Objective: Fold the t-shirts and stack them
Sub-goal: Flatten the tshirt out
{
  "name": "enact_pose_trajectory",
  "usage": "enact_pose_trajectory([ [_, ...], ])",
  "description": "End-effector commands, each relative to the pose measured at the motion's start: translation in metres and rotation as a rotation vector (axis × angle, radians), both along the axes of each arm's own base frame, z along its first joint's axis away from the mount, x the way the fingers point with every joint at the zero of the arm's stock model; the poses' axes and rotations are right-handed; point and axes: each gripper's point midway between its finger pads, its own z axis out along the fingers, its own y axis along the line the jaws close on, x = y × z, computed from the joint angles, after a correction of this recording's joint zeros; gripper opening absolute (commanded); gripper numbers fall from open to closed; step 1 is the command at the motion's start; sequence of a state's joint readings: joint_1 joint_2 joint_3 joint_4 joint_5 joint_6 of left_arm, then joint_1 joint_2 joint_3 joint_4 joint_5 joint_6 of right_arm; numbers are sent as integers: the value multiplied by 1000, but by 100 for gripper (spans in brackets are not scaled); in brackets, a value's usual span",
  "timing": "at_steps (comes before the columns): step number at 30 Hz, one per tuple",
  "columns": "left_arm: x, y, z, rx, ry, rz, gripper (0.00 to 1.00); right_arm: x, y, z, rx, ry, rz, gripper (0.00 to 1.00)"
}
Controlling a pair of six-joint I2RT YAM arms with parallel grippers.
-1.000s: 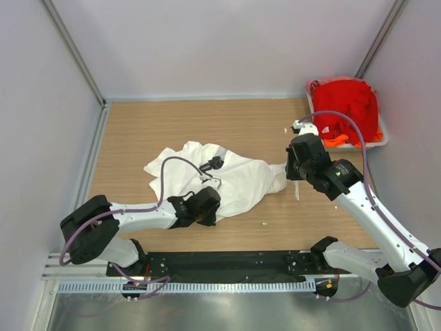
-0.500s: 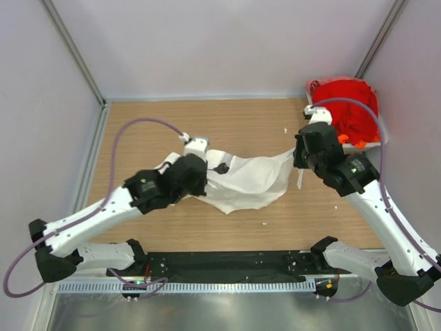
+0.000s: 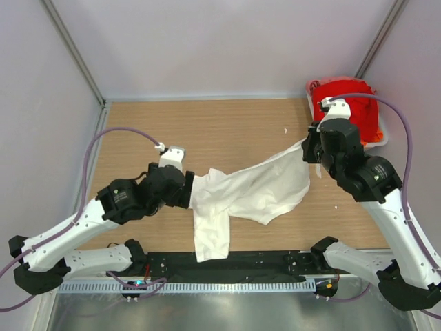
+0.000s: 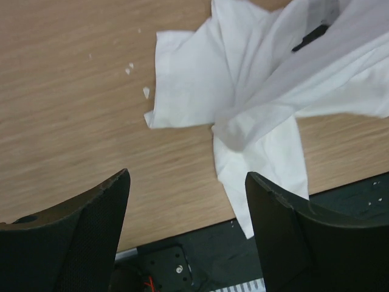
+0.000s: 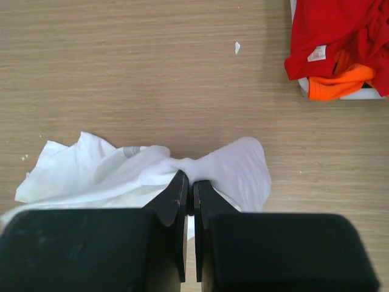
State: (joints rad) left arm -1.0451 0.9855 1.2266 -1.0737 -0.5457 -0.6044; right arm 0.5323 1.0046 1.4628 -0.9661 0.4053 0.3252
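The shirt's raised fold end is below my left gripper and to its right in the top view. I should move the empty fingers over it and down around it.
The white t-shirt point(image 3: 258, 187) stretches across the table between my two grippers, and one flap point(image 3: 209, 238) reaches the black front rail. My right gripper point(image 3: 308, 147) is shut on a bunched edge of it; in the right wrist view the cloth point(image 5: 121, 167) fans out past the gripper's point(image 5: 189, 182) closed tips. My left gripper point(image 3: 187, 190) stands wide open at the shirt's left end. In the left wrist view nothing lies between its fingers point(image 4: 97, 225), and the shirt point(image 4: 255, 115) lies ahead of them. Red point(image 5: 340, 30) and orange point(image 5: 340, 82) t-shirts sit bunched at the back right.
A pale tub point(image 3: 377, 143) in the back right corner holds the red and orange shirts point(image 3: 351, 110). Small white scraps point(image 3: 286, 129) lie on the wooden table. A black base rail point(image 3: 262, 265) runs along the near edge. Walls close in the left, back and right.
My left gripper carried the shirt's left end up and leftward, then opened and let it go. My right gripper moved back and right, pulling the shirt out long.
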Motion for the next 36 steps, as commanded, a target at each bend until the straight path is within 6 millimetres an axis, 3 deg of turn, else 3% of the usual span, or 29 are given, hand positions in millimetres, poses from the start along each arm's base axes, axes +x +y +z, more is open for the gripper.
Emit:
enact_pose_trajectory([
  [1, -17, -3, -27, -85, 87, 11, 78, -2, -3, -7, -4, 8, -12, 1],
  [2, -23, -3, -41, -79, 121, 1, 78, -2, -4, -9, -8, 10, -14, 1],
  [8, -39, -23, -65, -147, 211, -57, 67, 5, 0, -20, -24, 35, -13, 1],
  [14, -47, -58, -88, -156, 225, -140, 64, 11, 6, -33, -31, 56, -2, 1],
  [16, -44, -67, -91, -126, 189, -161, 63, 13, 7, -36, -33, 61, 0, 1],
  [21, -29, -79, -125, 19, 181, -152, 63, 16, 9, -41, -45, 72, 3, 1],
  [29, -15, -84, -169, 165, 180, -140, 81, 15, 4, -43, -67, 76, -5, 1],
  [36, 0, -89, -195, 233, 193, -131, 80, 15, 5, -49, -72, 86, 0, 1],
])
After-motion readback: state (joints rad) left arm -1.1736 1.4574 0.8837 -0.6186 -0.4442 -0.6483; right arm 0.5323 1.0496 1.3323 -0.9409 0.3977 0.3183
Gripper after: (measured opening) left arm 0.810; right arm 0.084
